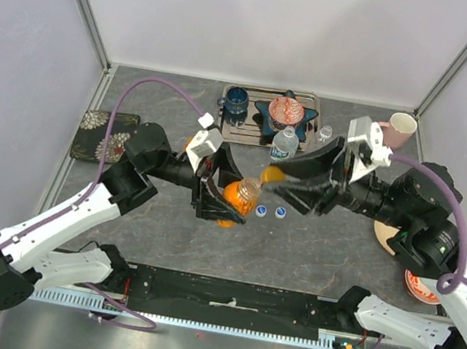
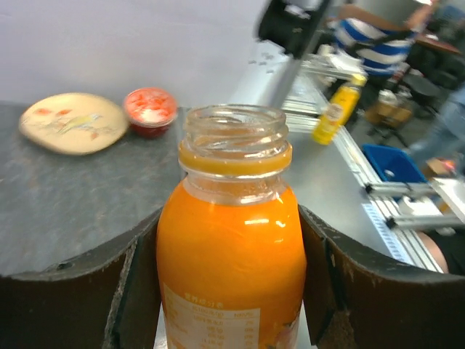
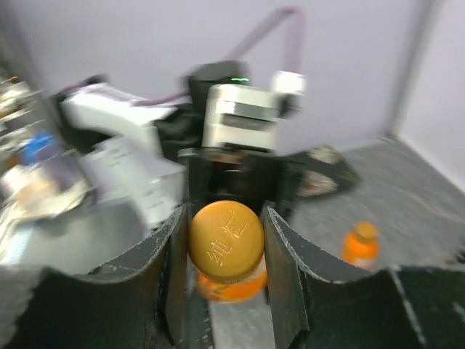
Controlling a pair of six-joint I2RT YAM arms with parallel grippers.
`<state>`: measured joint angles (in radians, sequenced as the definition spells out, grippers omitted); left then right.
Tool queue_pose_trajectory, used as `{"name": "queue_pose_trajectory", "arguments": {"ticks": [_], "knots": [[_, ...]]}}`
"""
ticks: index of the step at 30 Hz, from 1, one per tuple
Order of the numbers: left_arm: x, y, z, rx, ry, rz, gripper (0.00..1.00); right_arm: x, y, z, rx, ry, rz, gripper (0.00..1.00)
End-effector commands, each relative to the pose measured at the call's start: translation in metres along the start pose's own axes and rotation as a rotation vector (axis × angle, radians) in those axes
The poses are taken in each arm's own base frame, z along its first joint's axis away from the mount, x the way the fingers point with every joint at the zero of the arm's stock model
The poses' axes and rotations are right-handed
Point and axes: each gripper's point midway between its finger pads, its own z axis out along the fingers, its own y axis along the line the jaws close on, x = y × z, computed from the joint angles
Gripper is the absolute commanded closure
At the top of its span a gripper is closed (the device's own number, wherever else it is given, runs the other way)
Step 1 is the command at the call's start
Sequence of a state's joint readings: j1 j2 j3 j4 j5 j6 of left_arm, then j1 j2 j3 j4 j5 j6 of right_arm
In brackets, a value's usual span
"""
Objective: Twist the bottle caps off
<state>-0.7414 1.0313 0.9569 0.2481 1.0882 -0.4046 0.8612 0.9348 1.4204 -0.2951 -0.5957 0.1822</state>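
Observation:
The neck is bare. I will next turn my right gripper downward and bring the orange cap down off it, onto the open table beside the blue caps.
My left gripper is shut on a short bottle of orange liquid, tilted toward the right arm. In the left wrist view the bottle fills the gap between the fingers and its threaded neck is bare. My right gripper is shut on an orange cap just off that neck. The right wrist view shows the cap pinched between both fingers. Two blue caps lie on the table. A labelled water bottle stands behind. A capped orange bottle stands farther off.
At the back, a metal tray holds a blue mug and a red patterned bowl. Beside it stand a clear bottle and a pink mug. A dark floral dish lies left; a plate and red bowl lie right.

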Motion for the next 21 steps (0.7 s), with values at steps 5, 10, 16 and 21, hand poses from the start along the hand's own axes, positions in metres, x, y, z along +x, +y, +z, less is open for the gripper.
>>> {"name": "queue_pose_trajectory", "arguments": {"ticks": [5, 10, 16, 21], "knots": [[-0.019, 0.096, -0.091, -0.893, -0.155, 0.139, 0.98, 0.114, -0.152, -0.046, 0.869, 0.189, 0.152, 1.0], [-0.022, 0.091, -0.141, -1.118, -0.229, 0.203, 0.97, 0.224, -0.164, -0.045, 0.899, 0.343, 0.278, 1.0], [-0.022, 0.079, -0.157, -1.161, -0.255, 0.232, 0.94, 0.301, -0.171, -0.02, 0.841, 0.457, 0.384, 1.0], [-0.019, 0.075, -0.161, -1.167, -0.253, 0.237, 0.93, 0.342, -0.183, -0.004, 0.833, 0.538, 0.42, 1.0]]}}
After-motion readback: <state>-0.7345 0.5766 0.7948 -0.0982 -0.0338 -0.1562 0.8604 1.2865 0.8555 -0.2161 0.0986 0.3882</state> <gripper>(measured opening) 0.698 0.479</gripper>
